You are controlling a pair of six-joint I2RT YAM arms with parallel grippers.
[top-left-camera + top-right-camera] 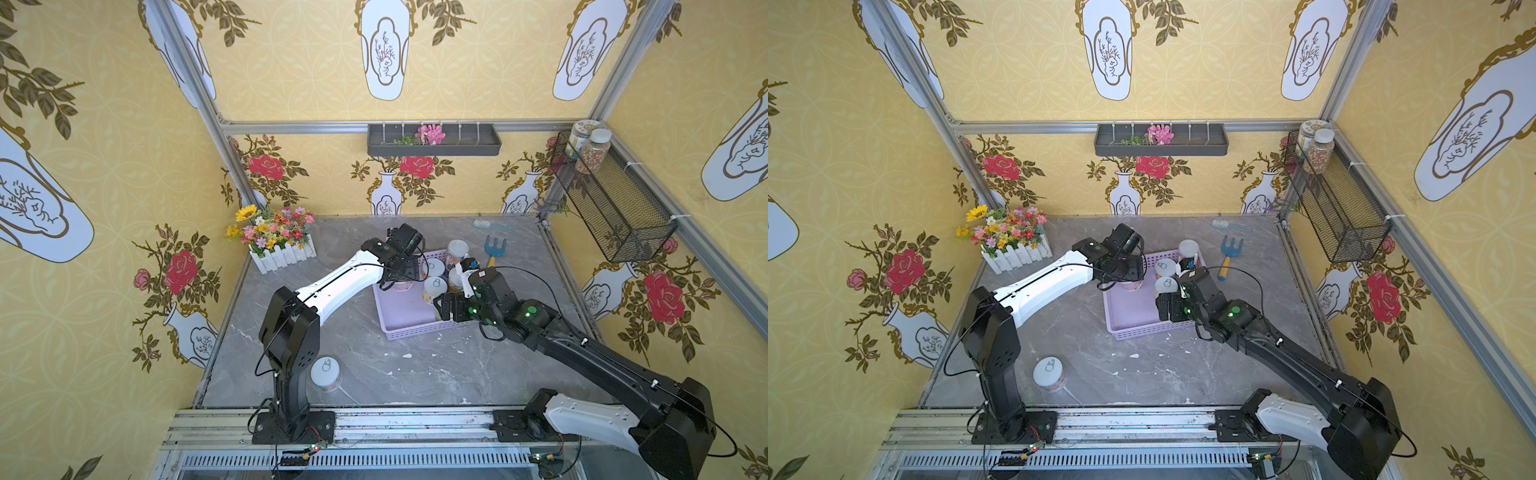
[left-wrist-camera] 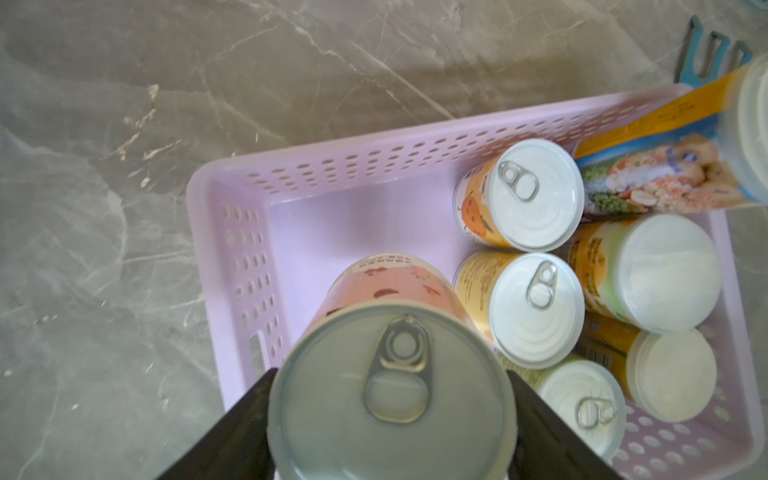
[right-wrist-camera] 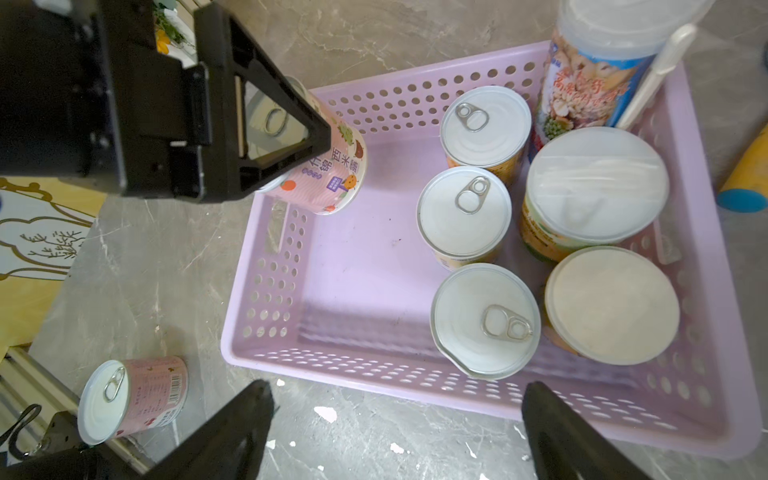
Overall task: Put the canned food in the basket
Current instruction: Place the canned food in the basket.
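My left gripper should next move down toward the farthest yellow-labelled can and let go of the pink can on the bare bottom of the basket beside it, because that spot is empty.
My left gripper (image 2: 390, 453) is shut on a pink-labelled pull-tab can (image 3: 322, 170), held tilted over the far left corner of the lavender basket (image 3: 374, 374). Several cans stand upright along the basket's right side: yellow-labelled pull-tab cans (image 3: 463, 212), orange white-lidded ones (image 3: 594, 183) and a tall multicoloured jar (image 3: 582, 83). Another pink can (image 1: 326, 372) stands on the table by the left arm's base. My right gripper (image 3: 395, 390) is open and empty just above the basket's near rim. Both top views show the basket (image 1: 415, 332) (image 1: 1142, 332) between the arms.
A blue rake (image 1: 494, 247) and a brush (image 1: 490, 225) lie right of and behind the basket. A white flower box (image 1: 282, 253) stands at the back left. A black wire basket (image 1: 611, 208) with two jars hangs on the right wall. White crumbs dot the table.
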